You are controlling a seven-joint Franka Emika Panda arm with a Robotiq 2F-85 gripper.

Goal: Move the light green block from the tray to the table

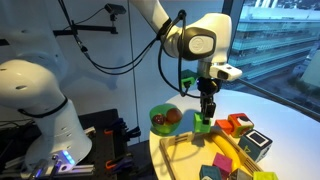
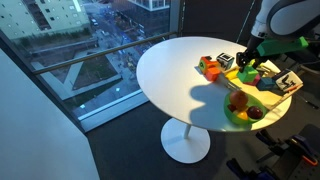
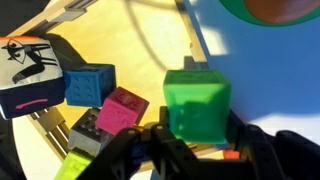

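My gripper moves past the tray's edge on the bowl's side and down toward that white patch next, since the table beside the green bowl lies empty.
My gripper is shut on the light green block, one finger on each side of it. The block is held a little above the light wooden tray, near the tray's edge, with the shaded white table to the right. In both exterior views the gripper points down with the green block at its tips, over the tray on the round white table.
On the tray lie a blue block, a magenta block and a black-and-white box. A green bowl with fruit stands beside the tray. Orange and red blocks sit on the table.
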